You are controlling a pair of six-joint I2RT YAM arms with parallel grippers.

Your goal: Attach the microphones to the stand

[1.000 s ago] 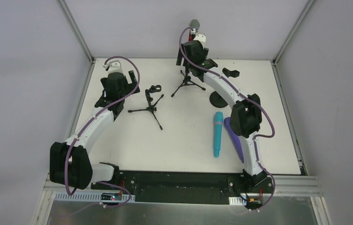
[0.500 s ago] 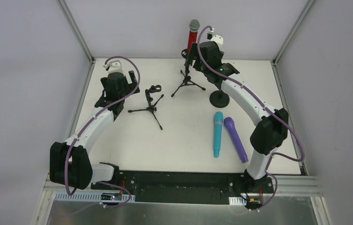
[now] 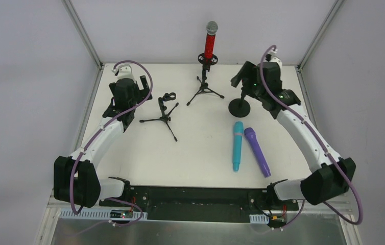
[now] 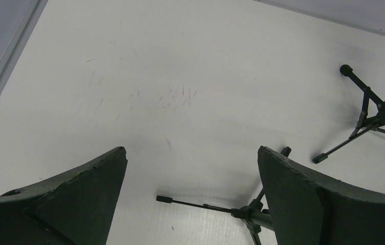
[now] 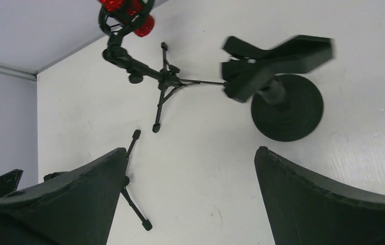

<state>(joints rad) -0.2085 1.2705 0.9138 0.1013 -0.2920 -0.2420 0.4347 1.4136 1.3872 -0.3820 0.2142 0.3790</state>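
Next, my right gripper swings toward the right in the wrist view, moving down and tilting onto the round-base stand's empty clip (image 5: 282,58), which lies that way.
The red microphone (image 3: 210,43) with a silver mesh head stands upright in the clip of the far tripod stand (image 3: 204,87); its red lower end also shows in the right wrist view (image 5: 127,9). The cyan microphone (image 3: 237,145) and the purple microphone (image 3: 257,151) lie side by side on the table. My right gripper (image 3: 241,77) is open and empty above the round-base stand (image 3: 239,106), whose clip (image 5: 274,55) and base (image 5: 288,108) show in the right wrist view ahead of the gripper (image 5: 190,150). My left gripper (image 3: 138,88) is open and empty, left of the second tripod stand (image 3: 165,115).
The second tripod stand has an empty clip (image 3: 168,96); its leg (image 4: 200,205) lies between my left gripper's (image 4: 191,153) fingers in the left wrist view. The frame posts and walls close in the table's back corners.
My right gripper has let go of the red microphone, which stays upright in the far tripod stand, and has swung right to above the round-base stand. The left arm has not moved.
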